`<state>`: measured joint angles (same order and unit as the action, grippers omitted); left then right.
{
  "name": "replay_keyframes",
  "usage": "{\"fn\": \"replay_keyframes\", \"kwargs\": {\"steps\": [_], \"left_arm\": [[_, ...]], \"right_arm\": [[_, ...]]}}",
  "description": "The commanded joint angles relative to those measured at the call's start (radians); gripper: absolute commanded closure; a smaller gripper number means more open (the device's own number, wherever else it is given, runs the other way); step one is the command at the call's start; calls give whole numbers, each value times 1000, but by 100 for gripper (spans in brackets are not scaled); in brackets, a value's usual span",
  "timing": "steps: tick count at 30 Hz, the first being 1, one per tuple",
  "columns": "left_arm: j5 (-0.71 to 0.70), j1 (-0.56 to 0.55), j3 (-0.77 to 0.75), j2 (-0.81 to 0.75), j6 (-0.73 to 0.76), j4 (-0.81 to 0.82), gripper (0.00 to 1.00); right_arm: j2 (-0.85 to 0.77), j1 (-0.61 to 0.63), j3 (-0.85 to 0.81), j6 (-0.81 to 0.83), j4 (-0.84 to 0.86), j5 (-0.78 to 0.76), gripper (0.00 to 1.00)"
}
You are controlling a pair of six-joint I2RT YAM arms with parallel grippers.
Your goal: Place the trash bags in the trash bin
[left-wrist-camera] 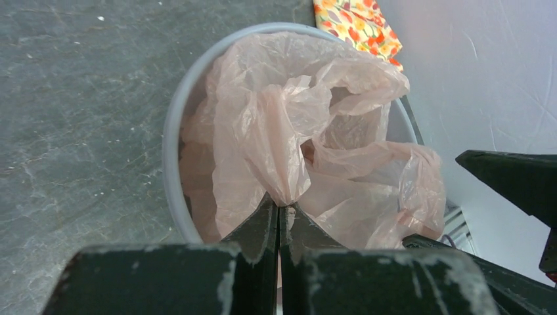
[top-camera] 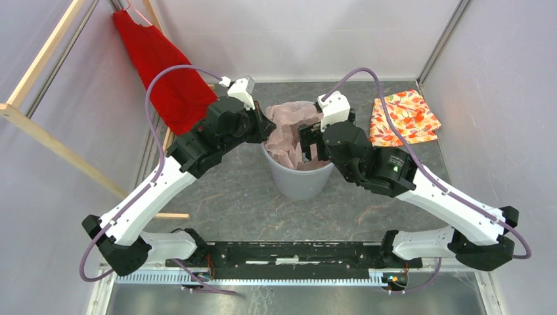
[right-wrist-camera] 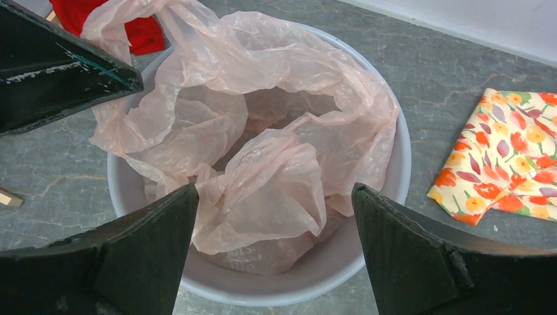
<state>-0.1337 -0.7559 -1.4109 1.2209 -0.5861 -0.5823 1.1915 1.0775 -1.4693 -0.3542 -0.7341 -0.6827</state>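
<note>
The left gripper already holds the opposite side of the bag, so the right gripper next needs to move toward the bin's rim by the floral cloth, onto the bag's loose edge (right-wrist-camera: 381, 119) there.
The pale pink trash bag (top-camera: 289, 131) lies crumpled inside the round grey trash bin (top-camera: 301, 184) at the table's middle, part of it draped over the rim. My left gripper (left-wrist-camera: 281, 209) is shut on a bunched fold of the trash bag (left-wrist-camera: 276, 138) at the bin's (left-wrist-camera: 172, 131) left rim. My right gripper (right-wrist-camera: 274, 190) is open and empty, its fingers (right-wrist-camera: 157, 223) spread just above the bag (right-wrist-camera: 276, 170) over the bin's (right-wrist-camera: 276, 285) near rim. In the top view both grippers (top-camera: 266, 125) (top-camera: 310, 141) flank the bin mouth.
An orange floral folded cloth (top-camera: 402, 117) lies on the table to the right of the bin. A red garment (top-camera: 164, 72) hangs at the back left by a wooden frame (top-camera: 39, 125). Grey walls close in the back and sides.
</note>
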Motion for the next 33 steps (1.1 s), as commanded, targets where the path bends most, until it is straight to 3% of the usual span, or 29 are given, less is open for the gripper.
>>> {"fn": "replay_keyframes", "kwargs": {"steps": [1, 11, 19, 26, 30, 33], "left_arm": [[-76, -2, -48, -29, 4, -2, 98], [-88, -2, -86, -19, 25, -9, 98], [-100, -2, -91, -29, 29, -15, 98], [-133, -2, -97, -38, 38, -31, 98], [-138, -2, -104, -38, 39, -35, 98], [-152, -1, -119, -34, 42, -50, 98]], "right_arm": [[0, -5, -76, 10, 23, -2, 5], [-13, -2, -46, -71, 49, 101, 8], [-49, -2, -9, -136, -74, -99, 10], [-46, -2, 11, -160, -127, -124, 15], [-54, -3, 38, -145, -94, -98, 24], [-36, -3, 31, -126, -100, -72, 38]]}}
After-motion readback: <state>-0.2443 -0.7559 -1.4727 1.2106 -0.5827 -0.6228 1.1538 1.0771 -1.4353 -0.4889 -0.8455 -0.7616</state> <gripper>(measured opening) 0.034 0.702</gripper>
